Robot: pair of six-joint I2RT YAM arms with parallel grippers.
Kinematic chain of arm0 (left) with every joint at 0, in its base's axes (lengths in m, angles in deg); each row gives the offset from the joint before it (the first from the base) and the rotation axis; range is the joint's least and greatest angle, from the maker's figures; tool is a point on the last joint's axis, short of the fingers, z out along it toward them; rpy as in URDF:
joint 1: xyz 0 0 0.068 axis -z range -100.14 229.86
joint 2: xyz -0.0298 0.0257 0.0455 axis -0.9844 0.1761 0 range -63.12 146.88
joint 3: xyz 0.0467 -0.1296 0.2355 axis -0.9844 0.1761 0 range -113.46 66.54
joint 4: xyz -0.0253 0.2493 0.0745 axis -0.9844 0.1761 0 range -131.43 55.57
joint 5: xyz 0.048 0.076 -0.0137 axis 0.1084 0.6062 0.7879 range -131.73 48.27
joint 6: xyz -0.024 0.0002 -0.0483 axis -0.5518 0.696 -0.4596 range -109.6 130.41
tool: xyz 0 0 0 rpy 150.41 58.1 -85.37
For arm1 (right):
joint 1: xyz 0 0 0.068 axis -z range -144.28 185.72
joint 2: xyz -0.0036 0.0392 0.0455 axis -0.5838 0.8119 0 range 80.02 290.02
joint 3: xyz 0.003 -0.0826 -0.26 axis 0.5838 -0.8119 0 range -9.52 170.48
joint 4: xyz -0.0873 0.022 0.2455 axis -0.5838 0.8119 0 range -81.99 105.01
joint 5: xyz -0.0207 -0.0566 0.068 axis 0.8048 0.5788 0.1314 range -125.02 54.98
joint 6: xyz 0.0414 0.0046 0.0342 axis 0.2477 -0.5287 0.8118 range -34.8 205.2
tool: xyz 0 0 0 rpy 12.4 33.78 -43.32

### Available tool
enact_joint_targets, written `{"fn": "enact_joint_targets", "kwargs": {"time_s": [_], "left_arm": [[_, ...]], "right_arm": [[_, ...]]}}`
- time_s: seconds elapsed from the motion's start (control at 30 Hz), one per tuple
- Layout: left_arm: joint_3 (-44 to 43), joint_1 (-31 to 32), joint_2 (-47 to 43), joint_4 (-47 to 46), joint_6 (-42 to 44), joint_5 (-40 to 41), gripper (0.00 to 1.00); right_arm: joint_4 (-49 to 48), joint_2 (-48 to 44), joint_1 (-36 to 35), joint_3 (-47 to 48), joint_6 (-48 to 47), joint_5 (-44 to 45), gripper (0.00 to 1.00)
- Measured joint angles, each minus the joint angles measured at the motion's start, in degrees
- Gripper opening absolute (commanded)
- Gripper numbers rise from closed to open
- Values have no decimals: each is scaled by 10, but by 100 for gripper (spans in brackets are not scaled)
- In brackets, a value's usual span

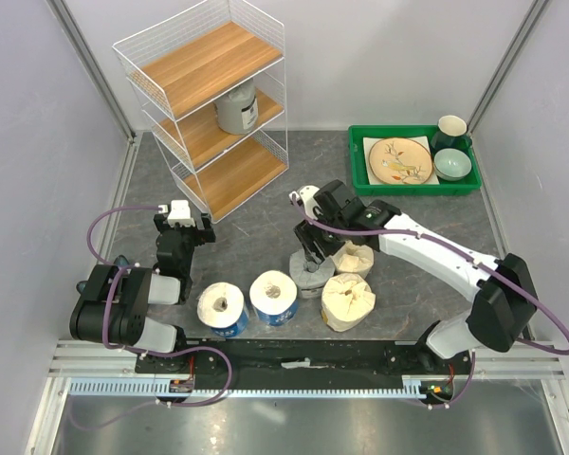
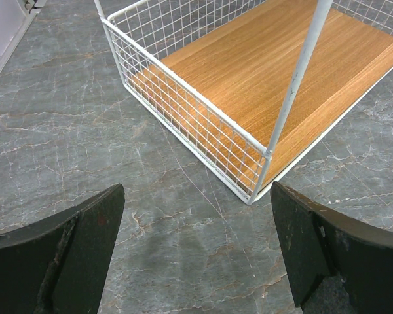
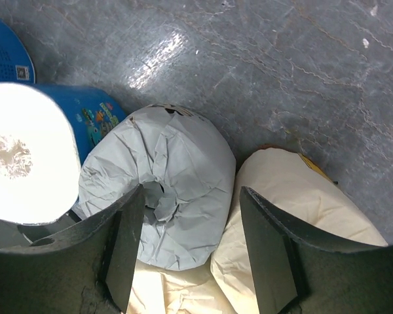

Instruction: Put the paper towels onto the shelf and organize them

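Next, my right gripper needs to lower one finger into the grey roll's core and the other into the gap beside a cream roll.
The white wire shelf (image 1: 201,104) stands at the back left, and one grey paper towel roll (image 1: 237,106) sits on its middle tier. On the table lie two blue rolls (image 1: 221,308) (image 1: 274,298), a grey roll (image 1: 310,277) and two cream rolls (image 1: 353,258) (image 1: 347,301). My right gripper (image 3: 191,196) hovers open just over the grey roll (image 3: 183,170). One fingertip is over the roll's core and the other over a cream roll (image 3: 295,203). My left gripper (image 2: 196,222) is open and holds nothing, low over the table before the shelf's bottom tier (image 2: 268,72).
A green tray (image 1: 360,175) at the back right holds a plate (image 1: 399,159), a bowl (image 1: 452,164) and a dark cup (image 1: 452,128). Grey walls close in the table on the left and right. The rolls on the table crowd together between the two arms.
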Motion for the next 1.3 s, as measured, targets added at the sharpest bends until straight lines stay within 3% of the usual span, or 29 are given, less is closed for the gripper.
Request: {"fn": "enact_joint_targets", "kwargs": {"time_s": [0.57, 0.97, 1.3], "left_arm": [[0, 0, 0, 0, 0, 0, 100], [0, 0, 0, 0, 0, 0, 99], [0, 0, 0, 0, 0, 0, 100]], "right_arm": [[13, 31, -20, 1, -55, 26, 68], [13, 49, -21, 1, -59, 29, 55], [-4, 64, -21, 2, -58, 18, 33]]}}
